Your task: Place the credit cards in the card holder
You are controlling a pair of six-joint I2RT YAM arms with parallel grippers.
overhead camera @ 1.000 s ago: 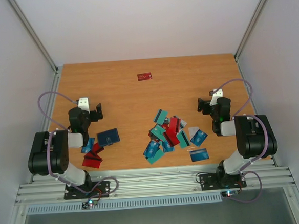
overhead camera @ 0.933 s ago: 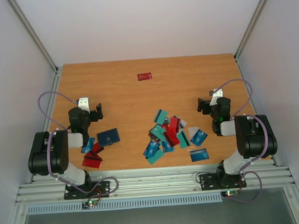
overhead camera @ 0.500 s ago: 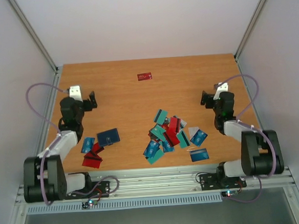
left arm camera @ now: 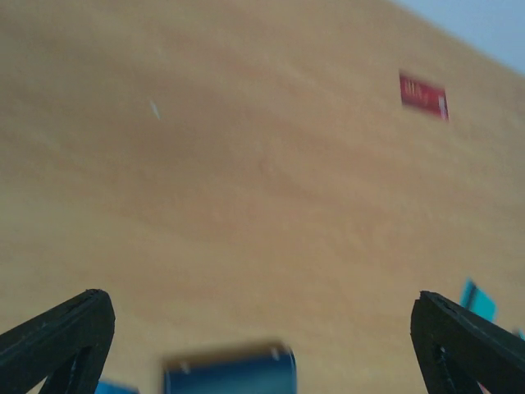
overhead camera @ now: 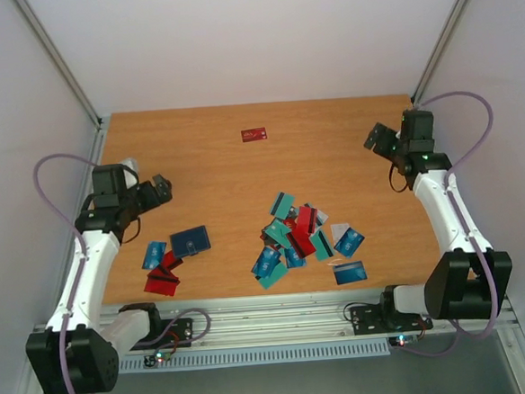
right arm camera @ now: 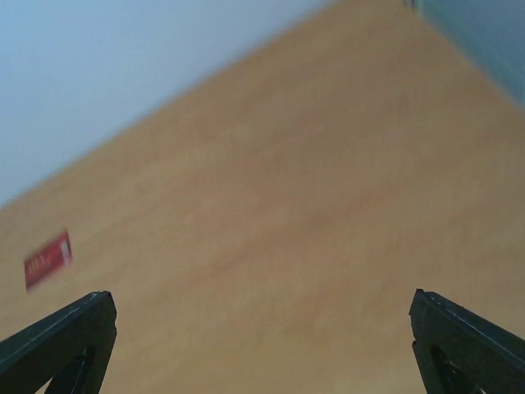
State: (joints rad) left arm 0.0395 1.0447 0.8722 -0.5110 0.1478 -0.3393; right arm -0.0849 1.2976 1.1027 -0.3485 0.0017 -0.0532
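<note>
The card holder still lies shut with the cards outside, so my left gripper moves back and down onto the middle of the card holder's near edge next.
Several credit cards in teal, blue, red and grey lie heaped at the table's near middle. A smaller group lies near left, and one blue card sits alone near the front. A lone red card rests far back. The dark navy card holder lies shut beside the left group. My left gripper hovers open behind the holder, holding nothing. My right gripper hangs open and empty over bare wood at the far right.
Grey walls with metal posts close in the wooden table on three sides. Purple cables loop off both arms. A metal rail runs along the near edge by the arm bases.
Both arms have unfolded and risen from their tucked pose. The right gripper swung back toward the far right corner, the left one shifted slightly left and back. Both stayed open.
</note>
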